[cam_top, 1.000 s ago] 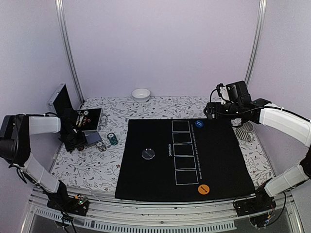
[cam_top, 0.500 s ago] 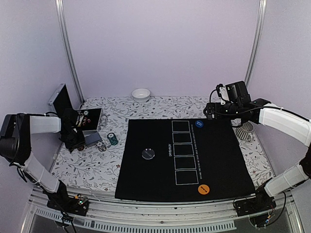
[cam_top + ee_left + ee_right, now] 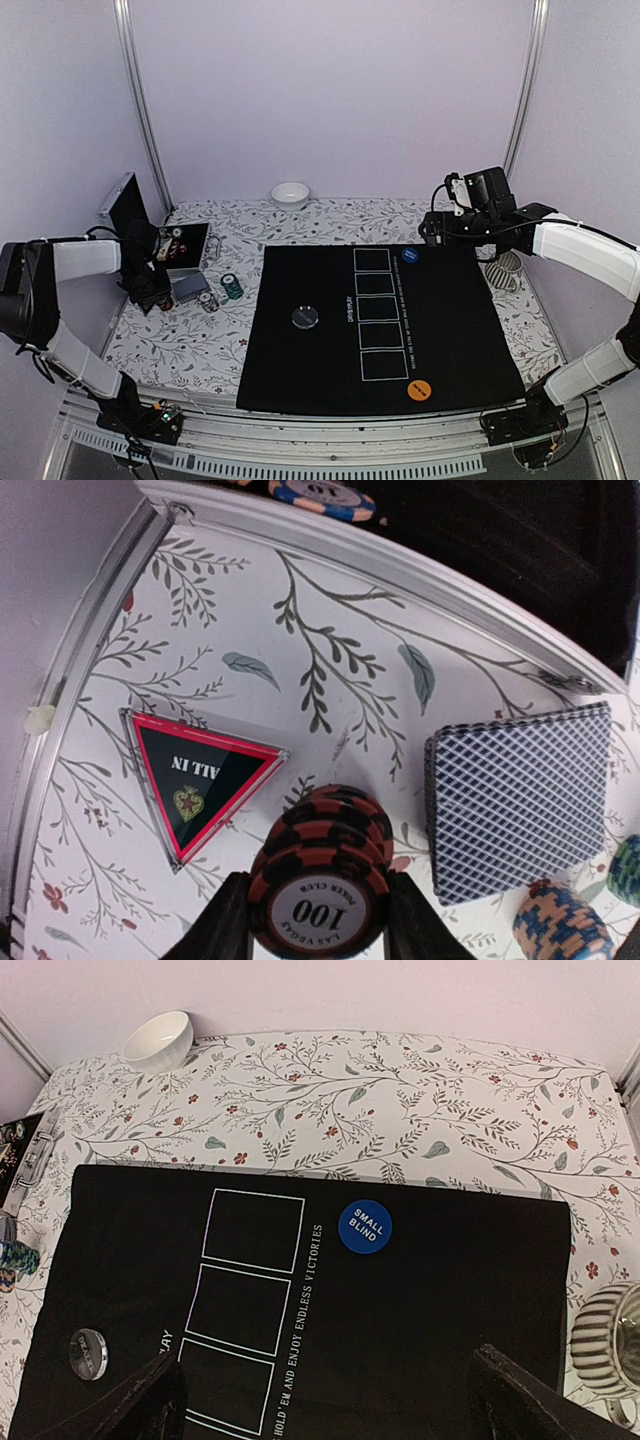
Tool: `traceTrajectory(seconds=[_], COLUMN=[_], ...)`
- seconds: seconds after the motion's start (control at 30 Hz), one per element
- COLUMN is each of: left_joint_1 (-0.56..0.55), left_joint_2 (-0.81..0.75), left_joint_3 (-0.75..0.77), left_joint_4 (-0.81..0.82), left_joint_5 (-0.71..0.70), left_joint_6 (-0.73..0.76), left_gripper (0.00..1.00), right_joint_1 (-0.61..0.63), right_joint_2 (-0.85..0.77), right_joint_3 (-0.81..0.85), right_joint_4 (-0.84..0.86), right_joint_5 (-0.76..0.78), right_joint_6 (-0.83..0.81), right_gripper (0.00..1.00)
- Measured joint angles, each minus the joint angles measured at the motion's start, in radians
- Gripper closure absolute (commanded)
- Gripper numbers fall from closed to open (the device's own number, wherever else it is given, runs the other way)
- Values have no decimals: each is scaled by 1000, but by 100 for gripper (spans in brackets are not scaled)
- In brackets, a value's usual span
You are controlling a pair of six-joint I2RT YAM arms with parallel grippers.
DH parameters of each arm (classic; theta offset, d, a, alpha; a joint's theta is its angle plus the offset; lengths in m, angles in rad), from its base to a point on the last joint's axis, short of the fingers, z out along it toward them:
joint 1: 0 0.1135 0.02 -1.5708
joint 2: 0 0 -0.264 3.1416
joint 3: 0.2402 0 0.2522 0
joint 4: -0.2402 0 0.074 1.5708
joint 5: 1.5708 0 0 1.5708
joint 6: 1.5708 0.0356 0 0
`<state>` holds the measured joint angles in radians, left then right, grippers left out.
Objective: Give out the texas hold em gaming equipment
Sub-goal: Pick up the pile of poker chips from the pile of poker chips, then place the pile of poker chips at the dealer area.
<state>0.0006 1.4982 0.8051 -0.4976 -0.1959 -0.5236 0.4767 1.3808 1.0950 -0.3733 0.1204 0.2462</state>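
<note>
My left gripper lifts next, carries the red-and-black chips over, lowers and releases. The bare mat beyond the dark button disc lies to the right in the top view.
My left gripper is shut on a short stack of red-and-black poker chips marked 100, low over the floral cloth; it also shows in the top view. A grey-blue-backed deck of cards lies just right of it. A blue-and-orange chip stack and green chips stand nearby. On the black mat lie a dark button disc, a blue SMALL BLIND disc and an orange disc. My right gripper is open and empty above the mat's far right part.
A red-edged ALL IN triangle lies left of the held chips. An open chip case stands at the far left. A white bowl sits at the back. A striped object lies right of the mat.
My left arm has shifted slightly beside the card deck, its gripper staying near the same spot. The right arm and the discs on the mat have not moved.
</note>
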Motion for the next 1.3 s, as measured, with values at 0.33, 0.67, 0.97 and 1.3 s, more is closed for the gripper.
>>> traceTrajectory(seconds=[0.33, 0.67, 0.97, 1.3], left_joint_1=[-32, -507, -726, -737], left_joint_2=[-136, -140, 204, 538], left_joint_3=[90, 339, 494, 666], left_joint_4=[-103, -187, -189, -180], left_joint_5=[-4, 32, 82, 89], left_joint_6=[24, 61, 153, 258], left_gripper=[100, 100, 100, 100], right_joint_1=[0, 0, 0, 0], right_joint_2=[0, 0, -4, -33], right_joint_3=[0, 0, -1, -5], right_joint_4=[0, 0, 0, 0], right_joint_5=[-5, -30, -42, -36], right_joint_6=[0, 6, 19, 18], right_gripper=[1, 1, 1, 1])
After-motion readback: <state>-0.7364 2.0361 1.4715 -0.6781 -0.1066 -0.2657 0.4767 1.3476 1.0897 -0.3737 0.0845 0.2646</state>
